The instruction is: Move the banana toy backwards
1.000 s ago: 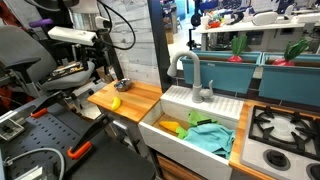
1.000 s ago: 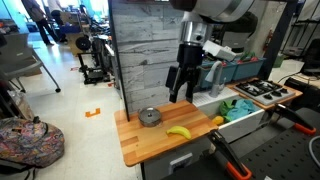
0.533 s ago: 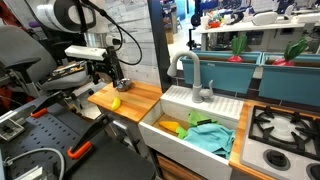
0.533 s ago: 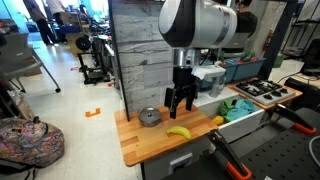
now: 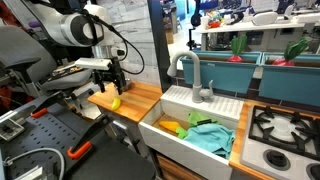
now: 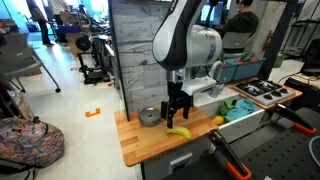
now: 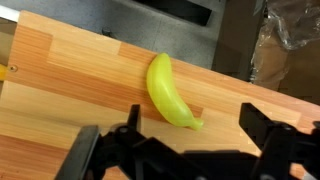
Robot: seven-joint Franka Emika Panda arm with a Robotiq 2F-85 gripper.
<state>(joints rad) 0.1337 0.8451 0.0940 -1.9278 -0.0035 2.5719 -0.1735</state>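
Note:
The open gripper lowers over the tip and closes on it next, since the banana toy's narrow tip (image 7: 194, 122) lies below the gripper, between its black fingers.
The banana toy (image 7: 169, 92) is small, bright yellow and curved, and lies flat on the wooden counter (image 7: 60, 90). It shows in both exterior views (image 5: 115, 102) (image 6: 179, 131). My gripper (image 7: 190, 122) hangs just above the banana toy, open and empty, with a black finger on either side of the banana's tip. In both exterior views the gripper (image 5: 112, 86) (image 6: 178, 113) points down a short way over the banana.
A round metal tin (image 6: 150, 116) stands on the counter beside the banana. A grey faucet (image 5: 196, 75) rises behind a white sink (image 5: 190, 146) holding a green cloth and a duller yellow item. A wood-panel wall (image 6: 140, 45) backs the counter. A stove (image 5: 284, 130) lies beyond the sink.
The arm has come down towards the counter, and the open gripper now hangs close above the banana. The banana has not moved.

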